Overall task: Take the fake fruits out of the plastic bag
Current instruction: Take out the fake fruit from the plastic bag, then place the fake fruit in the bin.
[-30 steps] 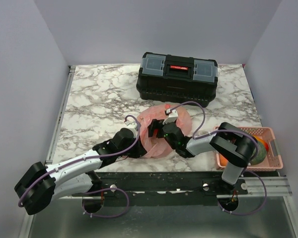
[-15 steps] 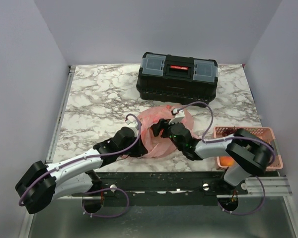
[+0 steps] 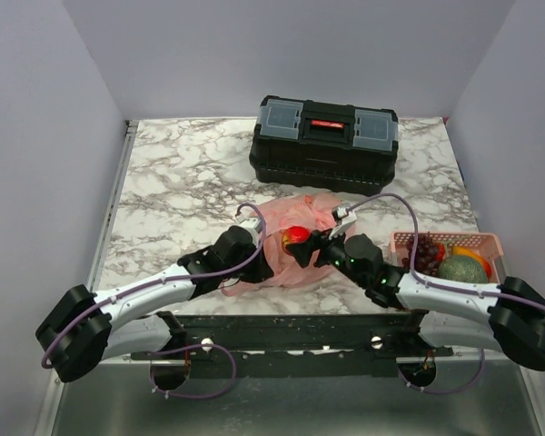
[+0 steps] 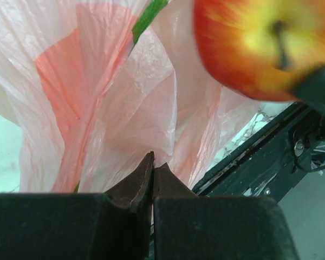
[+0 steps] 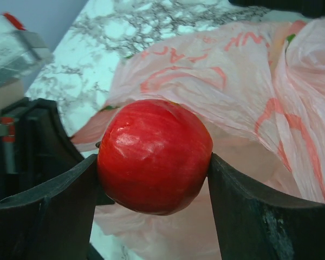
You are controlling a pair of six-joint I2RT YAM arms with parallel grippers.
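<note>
I should move the apple in my right gripper over the corner of the basket at its far side, which is to the gripper's right in the top view, and release the apple where fruit already sits.
The crinkled pink plastic bag (image 3: 295, 227) lies on the marble table in front of the toolbox; it also shows in the left wrist view (image 4: 114, 92) and the right wrist view (image 5: 244, 81). My right gripper (image 3: 302, 245) is shut on a red apple (image 3: 296, 238) and holds it over the middle of the bag; the apple fills the gap between the fingers in the right wrist view (image 5: 154, 154). My left gripper (image 3: 268, 257) is shut on a fold of the bag (image 4: 151, 157). The apple also shows in the left wrist view (image 4: 249, 49).
A black toolbox (image 3: 325, 139) stands behind the bag. A pink slotted basket (image 3: 495, 243) at the right front holds dark grapes (image 3: 424, 253), a greenish fruit (image 3: 461, 269) and an orange one. The table's front rail runs just below both arms.
My right gripper has drawn back out of the bag toward the right with the red apple in it. The basket's fruits are now uncovered. The left gripper keeps its hold on the bag.
</note>
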